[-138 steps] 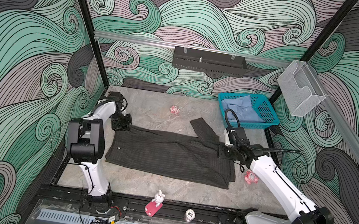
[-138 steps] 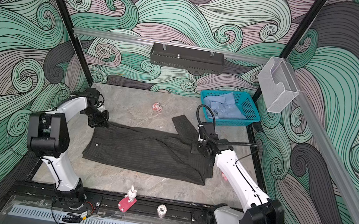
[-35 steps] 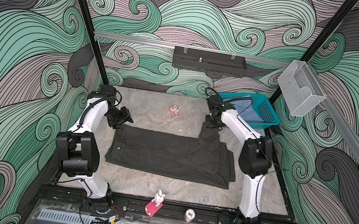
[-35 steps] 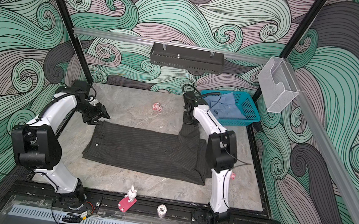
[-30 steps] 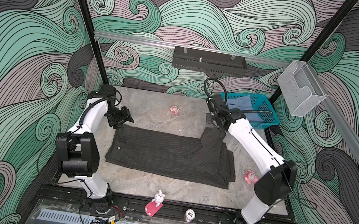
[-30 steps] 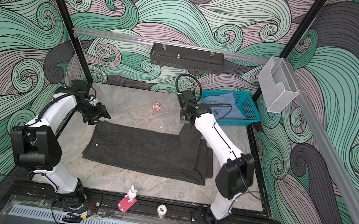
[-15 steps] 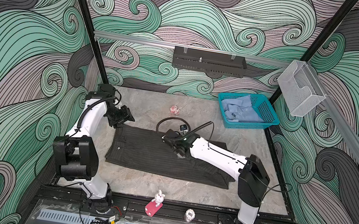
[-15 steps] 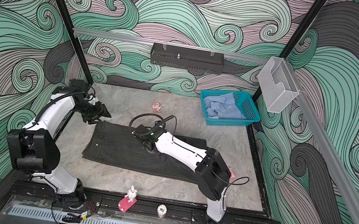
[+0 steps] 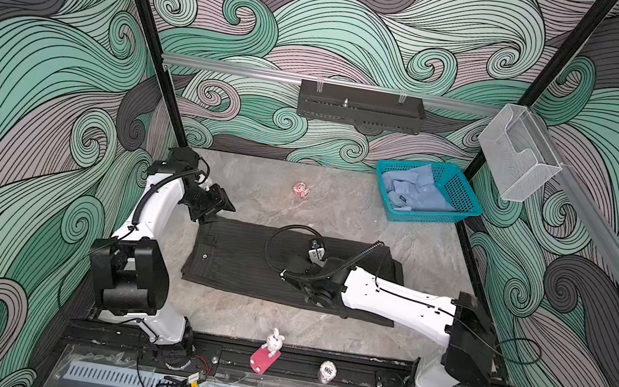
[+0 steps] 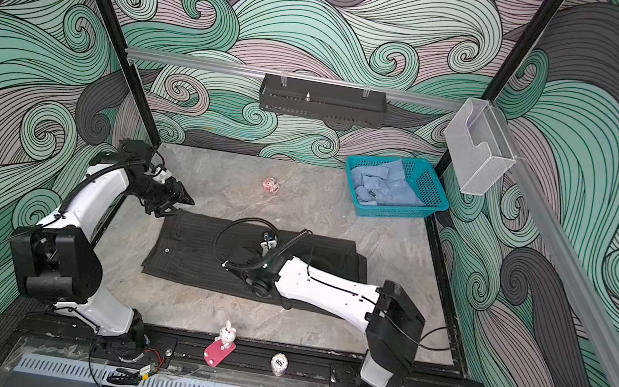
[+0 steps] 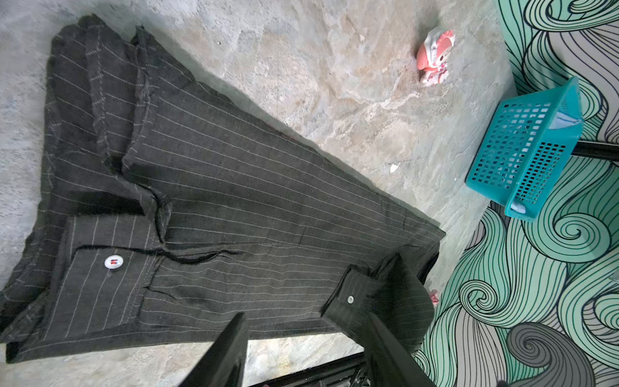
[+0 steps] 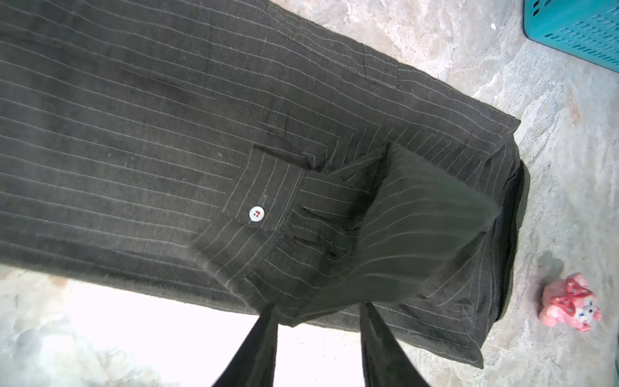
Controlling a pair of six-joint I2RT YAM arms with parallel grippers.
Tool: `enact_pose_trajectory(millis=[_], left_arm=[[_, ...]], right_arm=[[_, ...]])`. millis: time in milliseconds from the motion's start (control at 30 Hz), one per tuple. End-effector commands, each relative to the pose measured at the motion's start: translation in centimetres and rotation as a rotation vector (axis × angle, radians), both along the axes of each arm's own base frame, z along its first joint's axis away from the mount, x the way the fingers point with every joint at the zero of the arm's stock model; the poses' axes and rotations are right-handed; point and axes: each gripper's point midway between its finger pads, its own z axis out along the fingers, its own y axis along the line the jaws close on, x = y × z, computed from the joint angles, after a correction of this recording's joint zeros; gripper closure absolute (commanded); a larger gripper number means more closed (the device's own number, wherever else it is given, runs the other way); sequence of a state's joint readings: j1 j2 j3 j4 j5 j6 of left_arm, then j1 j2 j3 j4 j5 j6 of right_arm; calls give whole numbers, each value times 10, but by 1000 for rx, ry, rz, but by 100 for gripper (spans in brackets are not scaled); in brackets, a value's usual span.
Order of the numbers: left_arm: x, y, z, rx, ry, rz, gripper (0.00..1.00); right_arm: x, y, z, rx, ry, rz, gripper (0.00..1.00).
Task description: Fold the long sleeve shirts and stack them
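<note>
The left gripper moves across the shirt toward my right gripper and down onto the buttoned cuff's far corner next, since that sleeve flap still lies bunched.
The dark pinstriped long sleeve shirt lies flat mid-table as a long rectangle. Its sleeve is folded over the body, buttoned cuff on top. My right gripper hovers over the shirt's middle, open, with a raised fold of sleeve loose between the fingers. At the shirt's far left corner my left gripper is open and holds nothing. The light blue shirt lies crumpled in the teal basket.
One pink toy sits behind the shirt, another off its right end. A bunny figure and a small round token stand on the front rail. A black tray and a clear box hang on the walls.
My right gripper swept the sleeve from the back right across onto the shirt's body, drew back toward the front and opened. The left arm barely moved.
</note>
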State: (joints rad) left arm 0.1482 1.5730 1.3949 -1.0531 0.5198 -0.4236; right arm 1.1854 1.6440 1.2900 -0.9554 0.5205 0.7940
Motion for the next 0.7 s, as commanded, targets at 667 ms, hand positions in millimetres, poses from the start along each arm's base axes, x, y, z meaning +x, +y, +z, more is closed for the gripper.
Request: enact_pose_trajectory(millis=[667], left_arm=[[-71,-224,-111,-73,212,-460,36]], right_arm=[[44,-146,31,276,-30,-343,41]])
